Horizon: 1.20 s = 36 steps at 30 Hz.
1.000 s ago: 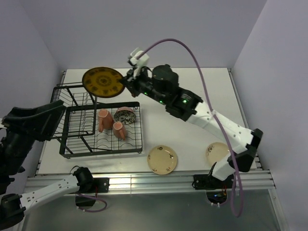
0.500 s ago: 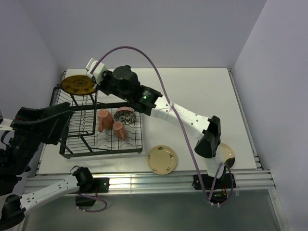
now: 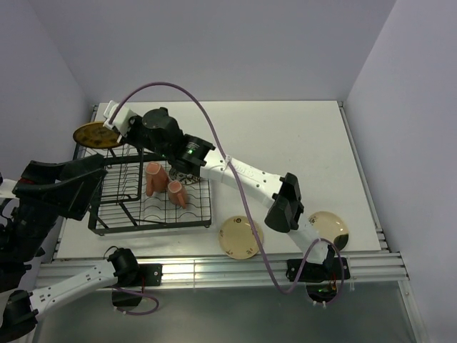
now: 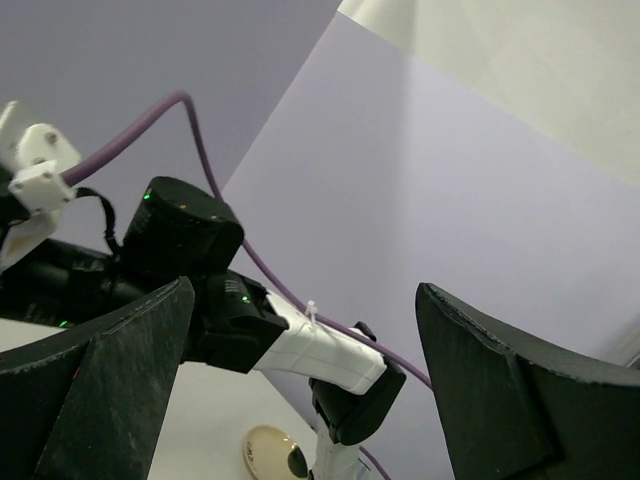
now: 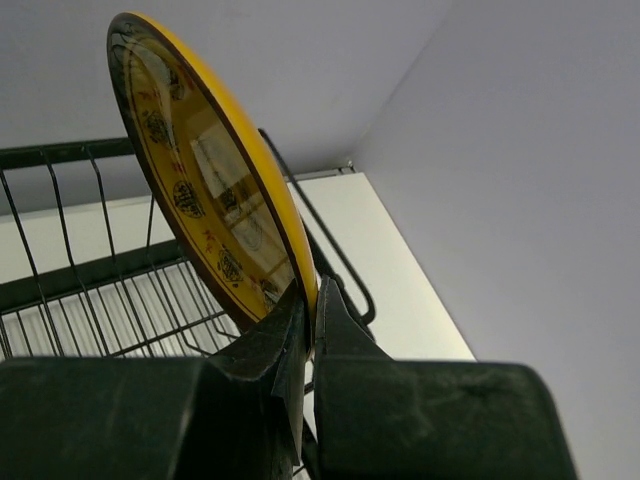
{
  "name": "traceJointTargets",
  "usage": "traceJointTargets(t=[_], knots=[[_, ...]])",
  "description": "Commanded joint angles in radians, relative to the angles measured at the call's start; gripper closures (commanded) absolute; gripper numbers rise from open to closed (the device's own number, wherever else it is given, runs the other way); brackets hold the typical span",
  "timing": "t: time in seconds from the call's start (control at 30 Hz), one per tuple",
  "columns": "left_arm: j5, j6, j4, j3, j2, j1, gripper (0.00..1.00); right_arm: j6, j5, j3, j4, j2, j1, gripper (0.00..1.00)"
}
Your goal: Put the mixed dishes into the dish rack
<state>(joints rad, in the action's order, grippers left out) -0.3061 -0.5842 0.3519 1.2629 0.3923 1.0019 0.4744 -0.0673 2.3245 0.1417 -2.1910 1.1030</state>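
The plate is already on edge. My right gripper should next lower it among the wires at the rack's far end (image 3: 118, 151) (image 5: 188, 305) below and release the plate's rim.
My right gripper (image 3: 114, 137) (image 5: 312, 300) is shut on the rim of the mustard-yellow plate (image 3: 91, 134) (image 5: 205, 195). It holds the plate on edge above the far left end of the black dish rack (image 3: 203, 214) (image 5: 95, 300). Two pinkish-orange mugs (image 3: 156, 179) (image 3: 176, 194) lie in the rack, and the dark bowl (image 3: 188, 176) behind them is partly hidden by the arm. Two cream plates (image 3: 240, 237) (image 3: 328, 227) sit on the table near its front edge. My left gripper (image 3: 89, 179) (image 4: 305, 290) hangs open and empty at the rack's left side.
The right arm and its purple cable (image 3: 214, 136) reach across the rack from the front right. Walls close in behind the table and on both sides. In the left wrist view, one cream plate (image 4: 262, 450) shows under the right arm.
The right arm has swung the yellow plate leftward, from over the back of the table to above the rack's far left end. The left gripper has barely shifted.
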Motion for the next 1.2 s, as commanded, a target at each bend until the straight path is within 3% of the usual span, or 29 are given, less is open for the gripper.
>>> traceJointTargets(t=[0.0, 1.17], knots=[[0.042, 0.009, -0.036, 0.030, 0.008, 0.001, 0.01, 0.003, -0.038, 0.062, -0.059, -0.019, 0.012, 1.00], [-0.004, -0.052, 0.039, 0.053, -0.007, 0.001, 0.01, -0.109, -0.169, 0.118, -0.100, -0.147, 0.017, 1.00]])
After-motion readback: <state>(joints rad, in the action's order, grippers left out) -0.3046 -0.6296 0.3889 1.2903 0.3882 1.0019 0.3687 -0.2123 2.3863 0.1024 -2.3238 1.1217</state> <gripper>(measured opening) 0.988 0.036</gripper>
